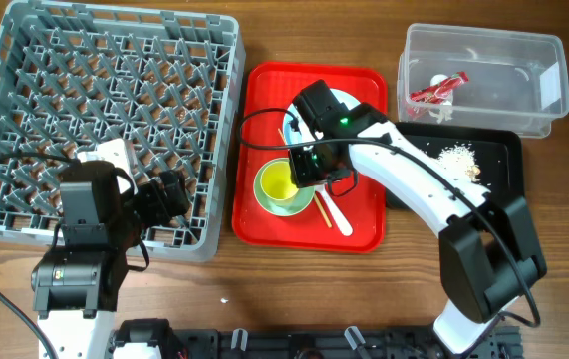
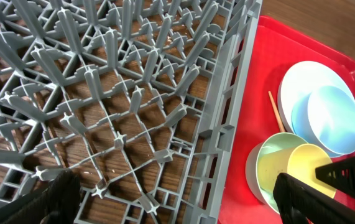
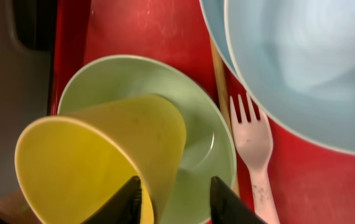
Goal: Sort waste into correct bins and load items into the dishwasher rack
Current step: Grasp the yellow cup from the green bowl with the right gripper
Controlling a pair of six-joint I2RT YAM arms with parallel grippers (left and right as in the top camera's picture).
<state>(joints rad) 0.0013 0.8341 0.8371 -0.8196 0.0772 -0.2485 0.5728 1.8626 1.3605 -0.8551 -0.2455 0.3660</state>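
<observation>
My left gripper is about to go up and tilt toward the small yellow cup (image 1: pixel 277 180) (image 2: pixel 298 165) to close around it, because the cup leans to the gripper's right in the overhead view.
The small yellow cup (image 3: pixel 96 155) leans inside the pale green bowl (image 3: pixel 208 143) on a red serving tray (image 1: pixel 264 219). My right gripper (image 3: pixel 174 199) is open and straddles the cup's wall, one finger inside and one outside. The light blue bowl (image 3: pixel 308 56) sits on the white plate (image 3: pixel 216 18) just behind. The white fork (image 3: pixel 252 149) and chopsticks (image 3: pixel 221 87) lie beside the green bowl. My left gripper (image 2: pixel 180 205) is open and empty over the near right corner of the grey dishwasher rack (image 1: pixel 105 100). The red-and-white wrapper (image 1: pixel 438 88) lies in the clear tub (image 1: pixel 483 38). Rice scraps (image 1: pixel 458 158) lie on the black tray (image 1: pixel 498 160).
The red tray lies between the rack and the two bins. My right arm crosses over the black tray and hides most of the plate in the overhead view. Bare wooden table runs along the front edge.
</observation>
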